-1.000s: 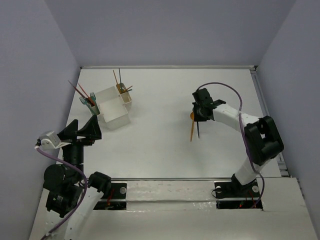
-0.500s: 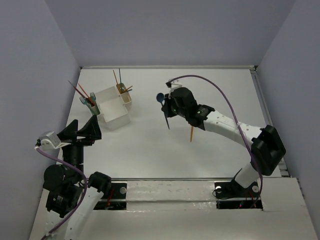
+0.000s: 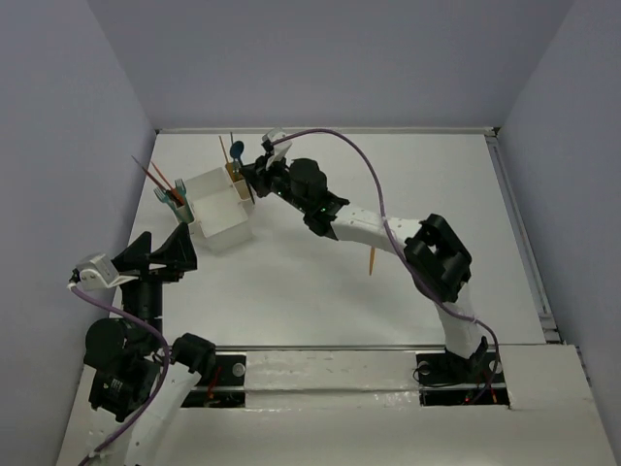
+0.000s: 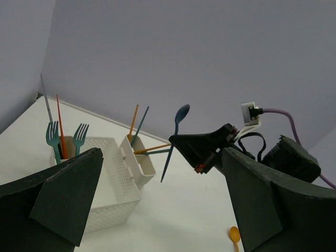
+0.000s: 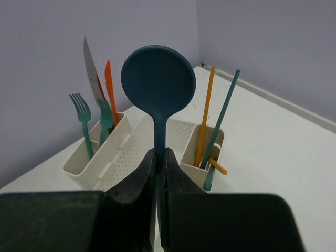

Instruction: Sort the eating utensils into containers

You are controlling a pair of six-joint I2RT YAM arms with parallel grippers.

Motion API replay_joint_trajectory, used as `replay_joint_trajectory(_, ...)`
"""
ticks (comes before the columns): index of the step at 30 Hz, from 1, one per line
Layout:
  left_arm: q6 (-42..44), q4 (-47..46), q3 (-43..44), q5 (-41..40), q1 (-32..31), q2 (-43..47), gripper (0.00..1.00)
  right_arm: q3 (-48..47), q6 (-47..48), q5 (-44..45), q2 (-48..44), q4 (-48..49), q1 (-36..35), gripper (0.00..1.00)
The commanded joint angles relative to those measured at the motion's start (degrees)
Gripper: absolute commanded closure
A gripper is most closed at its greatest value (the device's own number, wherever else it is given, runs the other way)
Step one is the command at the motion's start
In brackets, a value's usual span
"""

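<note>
Next, my right gripper shifts to the left in the top view and brings the dark teal spoon over the section next to the sticks in the white container.
The white container stands at the back left, and also shows in the left wrist view and the right wrist view. Teal forks and an orange knife stand in its left end compartment. Orange and teal sticks stand in its right end compartment. My right gripper is shut on the handle of a dark teal spoon and holds it upright, just right of the right end compartment. The spoon also shows in the left wrist view. My left gripper is open and empty in front of the container.
An orange spoon lies on the table right of centre, and its bowl shows in the left wrist view. The right arm stretches across the middle of the table. Walls close the table at the back and sides.
My right gripper has swung left across the table with the teal spoon, from beside the orange spoon to the container's right end. The left arm has not moved.
</note>
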State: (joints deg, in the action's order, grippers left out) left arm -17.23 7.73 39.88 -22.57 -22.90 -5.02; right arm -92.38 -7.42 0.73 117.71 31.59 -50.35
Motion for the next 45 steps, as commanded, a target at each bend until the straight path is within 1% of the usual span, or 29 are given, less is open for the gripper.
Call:
replay_joint_trajectory(1, 0.8, -2.1, 0.11, -0.46, -0.4, -0.79, 0.01, -9.83, 5.22, -2.84, 5.41, 6.37, -0.45, 1.0)
replay_joint_trajectory(3, 0.8, -2.1, 0.11, -0.63, -0.4, -0.7, 0.01, -13.95, 6.01, -3.19, 8.57, 5.85, -0.45, 1.0)
replay_joint_trajectory(9, 0.89, -2.36, 0.11, -0.55, -0.4, -1.05, 0.01, -20.55, 6.72, -3.28, 13.24, 3.91, -0.45, 1.0)
replay_joint_trajectory(17, 0.97, -2.37, 0.11, -0.55, -0.4, -1.4, 0.01, -22.41, 9.44, -1.79, 17.11, 3.65, -0.45, 1.0)
replay_joint_trajectory(23, 0.97, -2.37, 0.2, -0.81, -0.4, -1.31, 0.01, -19.86, 8.57, -1.17, 17.2, 4.79, -0.45, 1.0)
replay_joint_trajectory(24, 1.06, -2.37, 0.11, -0.81, -0.4, -1.22, 0.01, -18.73, 8.39, -1.17, 17.11, 5.05, -0.45, 0.97)
replay_joint_trajectory(25, 0.98, -2.54, 0.11, -0.81, -0.4, -1.31, 0.01, -18.19, 8.04, -1.35, 16.68, 5.4, -0.45, 0.82)
replay_joint_trajectory(27, 0.98, -2.45, 0.11, -0.81, -0.4, -1.31, 0.01, -17.32, 7.86, -1.61, 16.33, 5.41, -0.45, 0.63)
replay_joint_trajectory(28, 1.06, -2.45, 0.11, -0.64, -0.4, -1.4, 0.01, -17.14, 7.6, -1.96, 15.63, 5.32, -0.45, 0.44)
replay_joint_trajectory(29, 0.98, -2.54, 0.11, -0.64, -0.4, -1.49, 0.01, -17.31, 7.51, -2.31, 15.36, 4.45, -0.45, 0.37)
replay_joint_trajectory(31, 0.97, -2.63, 0.11, -0.64, -0.4, -1.4, 0.01, -18.89, 7.51, -2.75, 14.22, 2.08, -0.45, 0.34)
replay_joint_trajectory(33, 0.97, -2.63, 0.03, -0.64, -0.4, -1.49, 0.01, -18.72, 7.51, -2.67, 12.82, 1.63, -0.45, 0.34)
replay_joint_trajectory(35, 0.97, -2.72, 0.02, -0.55, -0.4, -1.57, 0.01, -18.98, 4.97, -1.97, 10.28, -0.73, -0.45, 0.34)
replay_joint_trajectory(37, 0.89, -2.8, 0.02, -0.46, -0.4, -1.75, 0.01, -17.32, 3.56, -1.96, 7.55, -1.36, -0.45, 0.33)
replay_joint_trajectory(38, 0.89, -2.8, 0.02, -0.46, -0.4, -2.01, 0.01, -14.44, 2.94, -1.79, 5.88, -1.71, -0.45, 0.33)
replay_joint_trajectory(39, 0.97, -2.8, 0.02, -0.46, -0.4, -2.02, 0.01, -12.67, 1.81, -1.0, 1.95, -3.02, -0.45, 0.32)
replay_joint_trajectory(40, 0.97, -2.89, 0.02, -0.46, -0.4, -1.93, 0.01, -10.74, 0.4, 0.74, -0.44, -5.73, -0.45, 0.32)
replay_joint_trajectory(41, 1.06, -2.72, 0.02, -0.63, -0.4, -1.84, 0.01, -5.58, -0.13, 3.37, -2.81, -7.23, -0.45, 0.32)
replay_joint_trajectory(42, 0.98, -2.54, 0.02, -0.72, -0.4, -1.67, 0.01, -2.92, -0.75, 5.23, -8.06, -9.34, -0.45, 0.32)
replay_joint_trajectory(43, 0.97, -2.37, 0.02, -0.72, -0.4, -1.14, 0.01, -0.63, -1.62, 7.59, -10.46, -12.75, -0.45, 0.33)
replay_joint_trajectory(44, 0.89, -2.37, 0.02, -0.64, -0.4, -0.96, 0.01, 1.83, -3.29, 10.75, -12.92, -19.49, -0.45, 0.39)
replay_joint_trajectory(45, 0.97, -2.45, 0.02, -0.64, -0.4, -0.79, 0.01, 7.77, -4.09, 15.65, -15.29, -22.08, -0.45, 0.42)
